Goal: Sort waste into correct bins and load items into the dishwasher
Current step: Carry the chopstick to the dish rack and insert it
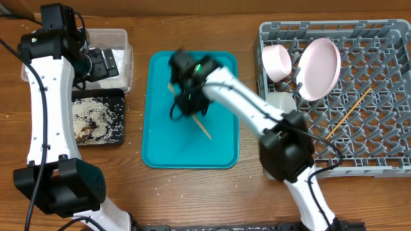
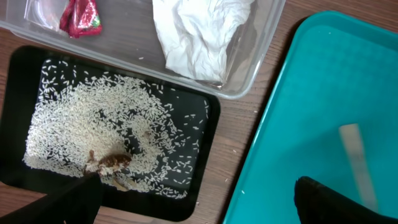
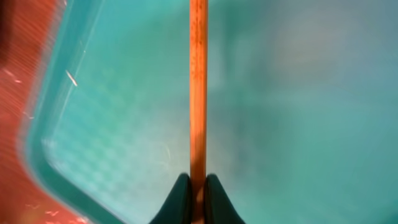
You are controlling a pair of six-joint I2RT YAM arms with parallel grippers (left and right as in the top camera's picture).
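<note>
I will lift my right gripper off the teal tray next and carry the chopstick past the pink plate into the grey rack, because the second chopstick is there.
My right gripper [image 1: 187,96] is shut on a wooden chopstick [image 3: 198,81] over the teal tray [image 1: 218,144]; the chopstick's lower end [image 1: 203,128] sticks out below it. A second chopstick [image 1: 350,113] lies in the grey dish rack [image 1: 385,38], with a pink plate [image 1: 321,67] and a pink bowl [image 1: 277,61] standing in it. My left gripper [image 2: 193,208] is open and empty above the black tray [image 2: 205,106] of rice [image 2: 81,130] and brown scraps [image 2: 111,162]. The clear tub [image 2: 249,62] holds the white napkin [image 2: 199,31] and red wrapper [image 2: 81,15].
A pale bowl [image 1: 277,101] shows beside the rack's left wall, partly behind my right arm. The black tray [image 1: 119,96] and clear tub [image 1: 119,38] stand left of the teal tray.
</note>
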